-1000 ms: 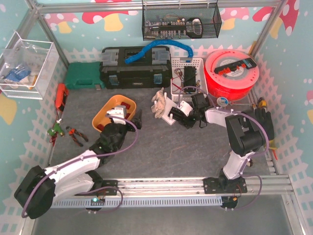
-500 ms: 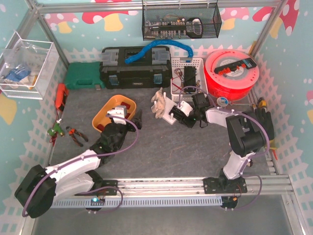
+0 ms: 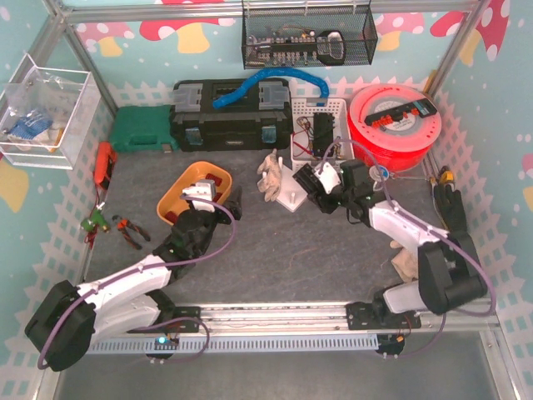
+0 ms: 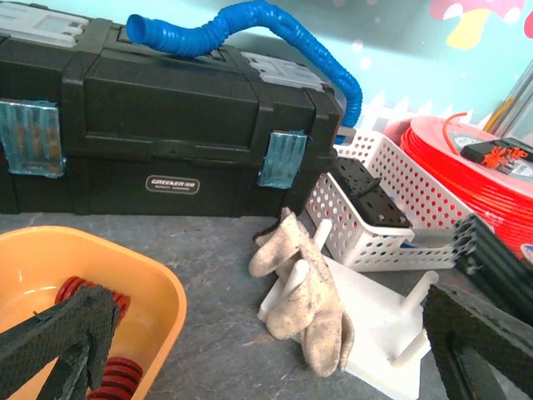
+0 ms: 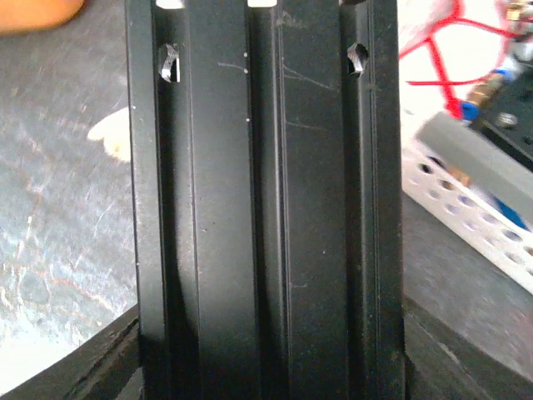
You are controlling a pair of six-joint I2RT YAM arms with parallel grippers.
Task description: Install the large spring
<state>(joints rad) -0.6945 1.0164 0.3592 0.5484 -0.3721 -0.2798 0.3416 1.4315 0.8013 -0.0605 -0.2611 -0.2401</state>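
Observation:
The robot's right gripper will carry the bar clear of the peg base and down onto the open tabletop below, to the gripper's right in the top view.
Red springs (image 4: 93,298) lie in the orange bin (image 4: 162,287), which the top view (image 3: 172,198) shows left of centre. My left gripper (image 4: 268,307) is wide open and empty, just past the bin's edge (image 3: 204,193). A white peg base (image 4: 379,337) stands ahead of it with a dirty glove (image 4: 310,302) draped over its near pegs. My right gripper (image 5: 271,358) is shut on a black grooved metal bar (image 5: 266,192). It holds the bar beside the peg base (image 3: 293,193) in the top view (image 3: 318,179).
A black toolbox (image 3: 229,117) with a blue hose on it stands at the back. A white perforated basket (image 3: 321,125) and a red spool (image 3: 396,125) are behind the peg base. Pliers (image 3: 129,229) lie at the left edge.
My right arm has swung its elbow down and out to the right. Its gripper has risen with the black bar. The left arm has not moved.

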